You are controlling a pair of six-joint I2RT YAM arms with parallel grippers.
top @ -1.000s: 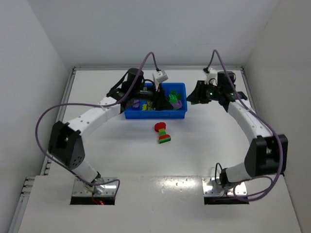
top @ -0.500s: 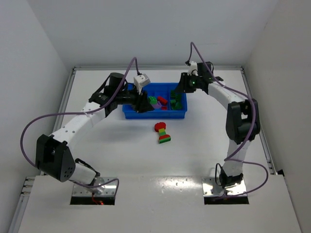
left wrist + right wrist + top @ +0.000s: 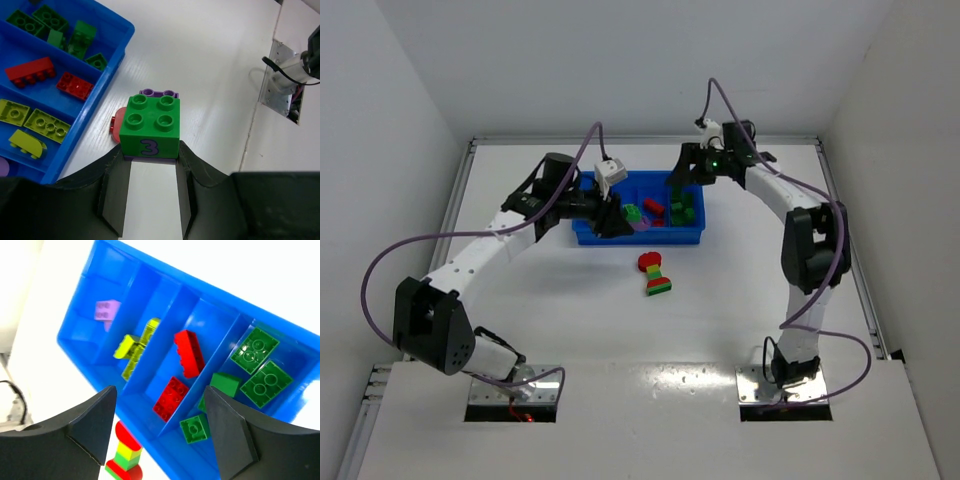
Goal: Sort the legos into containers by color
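Note:
Once my right gripper has pulled the green lego off, I will move my left gripper outward and to the left in the top view, and release the purple lego over the end container [image 3: 5, 167], because purple is there.
My left gripper [image 3: 623, 218] is shut on a green lego marked "3" [image 3: 150, 125] with a purple lego [image 3: 159, 93] joined under it. It holds them above the table at the front edge of the blue tray [image 3: 640, 238]. My right gripper [image 3: 686, 182] hangs open and empty over the tray's right end, as the right wrist view [image 3: 159, 395] shows. The tray's containers hold a purple lego [image 3: 105, 310], yellow-green legos [image 3: 135, 350], red legos [image 3: 187, 352] and green legos [image 3: 260, 365]. A mixed stack of red, yellow and green [image 3: 655, 273] lies on the table in front of the tray.
The tray's near wall [image 3: 120, 35] lies to the left below my left gripper. White walls close in the table on three sides. The arm base plates [image 3: 515, 392] sit at the near edge.
My right arm has swung left from beside the tray to over its right end. My left arm has drawn back left, carrying the green and purple legos towards the tray's front edge.

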